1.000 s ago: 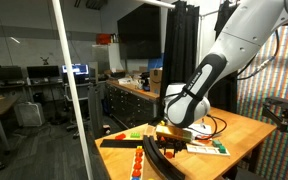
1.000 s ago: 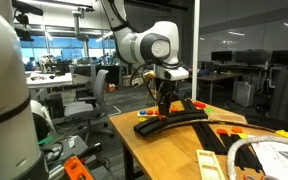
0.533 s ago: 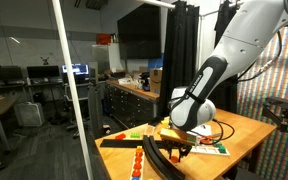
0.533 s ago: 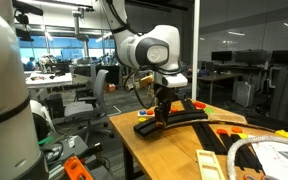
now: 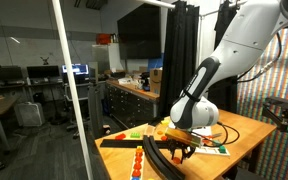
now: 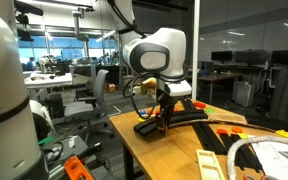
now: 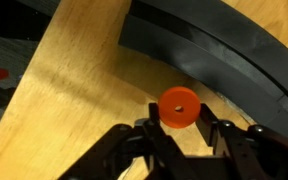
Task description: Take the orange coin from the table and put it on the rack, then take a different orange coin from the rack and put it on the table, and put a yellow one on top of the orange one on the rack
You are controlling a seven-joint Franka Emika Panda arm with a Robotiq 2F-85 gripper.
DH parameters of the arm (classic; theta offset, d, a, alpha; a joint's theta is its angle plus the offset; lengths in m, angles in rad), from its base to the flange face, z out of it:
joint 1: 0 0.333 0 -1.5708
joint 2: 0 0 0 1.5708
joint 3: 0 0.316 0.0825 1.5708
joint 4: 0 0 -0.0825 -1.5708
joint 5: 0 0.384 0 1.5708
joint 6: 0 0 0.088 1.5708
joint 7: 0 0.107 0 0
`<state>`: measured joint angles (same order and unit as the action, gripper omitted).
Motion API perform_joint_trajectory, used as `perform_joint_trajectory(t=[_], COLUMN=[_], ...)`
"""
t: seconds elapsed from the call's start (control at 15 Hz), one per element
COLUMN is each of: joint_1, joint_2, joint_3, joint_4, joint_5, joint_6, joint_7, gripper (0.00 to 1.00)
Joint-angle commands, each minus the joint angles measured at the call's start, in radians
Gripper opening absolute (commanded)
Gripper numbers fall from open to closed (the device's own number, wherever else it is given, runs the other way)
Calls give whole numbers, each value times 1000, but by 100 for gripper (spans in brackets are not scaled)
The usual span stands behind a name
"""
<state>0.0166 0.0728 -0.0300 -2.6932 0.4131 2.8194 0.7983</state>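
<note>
The gripper lowers the orange coin, slightly away from the black curved rack (image 5: pixel 156 158), next, then releases the coin on the tabletop.
In the wrist view an orange coin (image 7: pixel 179 108) with a centre hole sits between my gripper's (image 7: pixel 179 118) two fingertips, which press on its sides. It is just above the light wooden table (image 7: pixel 74 90), right beside the black curved rack (image 7: pixel 219 55). In both exterior views the gripper (image 5: pixel 177 144) (image 6: pixel 156 122) is low at the table (image 5: pixel 242 130) (image 6: pixel 164 152), at the rack (image 5: pixel 156 158) (image 6: pixel 192 118). I cannot pick out the yellow one with certainty.
Several coloured discs (image 5: pixel 135 134) lie on the light wooden table. More orange discs (image 5: pixel 135 166) lie near the rack's end. A printed sheet (image 5: pixel 209 148) and a cable lie behind the gripper. A white pole (image 5: pixel 72 90) stands in front.
The arm has come down and shifted slightly sideways, bringing the gripper lower to the table beside the rack.
</note>
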Motion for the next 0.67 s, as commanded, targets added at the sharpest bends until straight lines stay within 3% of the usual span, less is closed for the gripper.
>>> perform_joint_trajectory(t=[0.0,0.33,0.6], joint_1=[-23,-18,-22], joint_2=[15,35,52], joint_3=[12,-11,-10], joint_4=[5,6,9], joint_5=[85,25,39], joint_6=[11,-8,5], joint_7=[-85,-16,-29], gripper=[23,23,23])
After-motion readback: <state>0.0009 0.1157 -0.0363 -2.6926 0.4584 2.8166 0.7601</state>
